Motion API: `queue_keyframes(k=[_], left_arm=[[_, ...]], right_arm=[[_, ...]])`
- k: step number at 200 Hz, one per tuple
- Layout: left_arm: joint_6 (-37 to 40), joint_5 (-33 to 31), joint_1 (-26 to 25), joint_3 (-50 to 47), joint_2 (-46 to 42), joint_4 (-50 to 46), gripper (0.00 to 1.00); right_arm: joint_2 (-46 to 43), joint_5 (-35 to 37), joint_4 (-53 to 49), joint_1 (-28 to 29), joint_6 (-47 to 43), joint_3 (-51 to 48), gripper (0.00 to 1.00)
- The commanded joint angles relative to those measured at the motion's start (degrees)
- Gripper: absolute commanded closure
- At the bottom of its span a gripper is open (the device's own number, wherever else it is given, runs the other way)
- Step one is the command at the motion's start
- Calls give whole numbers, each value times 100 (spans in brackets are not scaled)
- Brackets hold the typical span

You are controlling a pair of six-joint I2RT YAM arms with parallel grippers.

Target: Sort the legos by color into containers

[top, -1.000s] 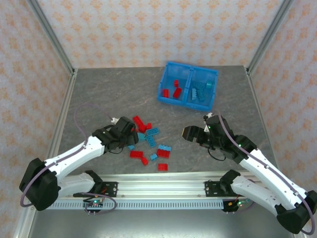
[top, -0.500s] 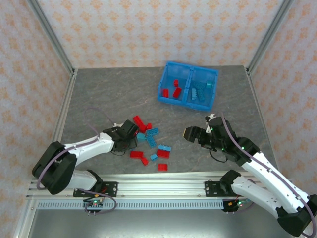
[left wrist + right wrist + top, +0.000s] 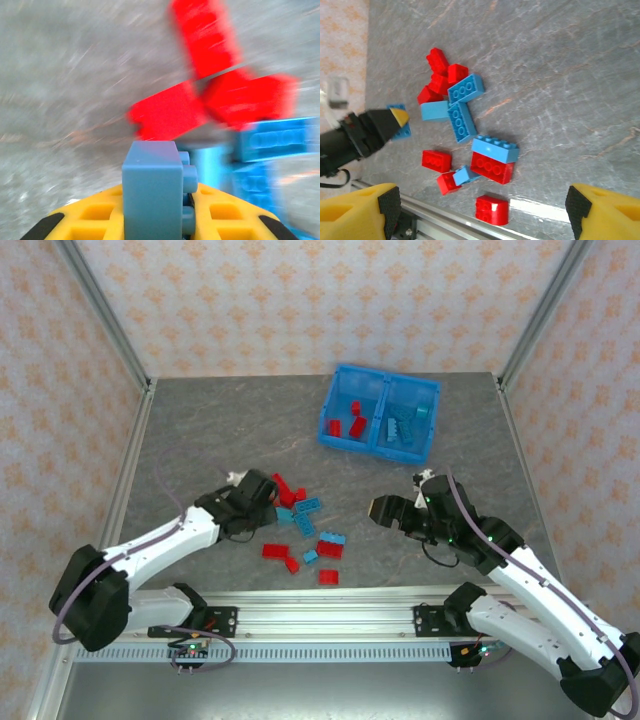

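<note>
The light blue lego lifts outward beyond the pile in my left gripper next, then gets released over the container's section of teal legos.
My left gripper (image 3: 262, 508) is shut on a light blue lego (image 3: 152, 190), which stands upright between its yellow fingers (image 3: 90, 215). It sits at the left edge of the loose pile of red and blue legos (image 3: 305, 525). Red bricks (image 3: 170, 112) and blue bricks (image 3: 275, 142) lie just beyond it. My right gripper (image 3: 378, 510) hangs open to the right of the pile, with nothing between its fingers (image 3: 362, 205). Below it lie a blue-on-red stack (image 3: 495, 157) and a single red brick (image 3: 492, 209). The blue bin (image 3: 326, 425) stands at the back, with red legos (image 3: 355, 423) in its left compartment and teal ones (image 3: 405, 425) in its right.
A metal rail (image 3: 320, 615) runs along the near table edge, close to the nearest red brick. Patterned walls and metal posts (image 3: 105, 315) enclose the grey table (image 3: 220, 430). Bare table lies left of the bin and between the pile and the bin.
My left gripper has closed on the light blue lego at the pile's left edge, and its arm has shifted slightly. The right arm has barely moved and stays open.
</note>
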Motion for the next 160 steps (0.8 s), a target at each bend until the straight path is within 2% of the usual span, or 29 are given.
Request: queue_keyframes(k=[1,30,70,92,104,133,160], left_arm=[[582,-228,-419,1093,58,73,82],[1178,-22,-946,2588,1385,388,82],[2037,63,-1356,5090,3606,184,82],[2305,1,-1407,6353,4719,248,82],[2590,-232,-1406,7097,5308,187,81],[3455,-1427,-1414,8956,6735,-36,81],[4203,-1834,-1392,10625,7923,-26,75]], right_arm=[[-79,-344,512,47,120,-76,13],[-176,-75,514,47,158,-22,13],[-954,1502,-700,47,291,128,13],[-1481,1897,-1068,47,332,13,13],[-1607,1959,-1179,53,326,-13,13],[-1565,1969,-1328,47,211,63,13],[-1572,2008,-1414,47,137,140,13]])
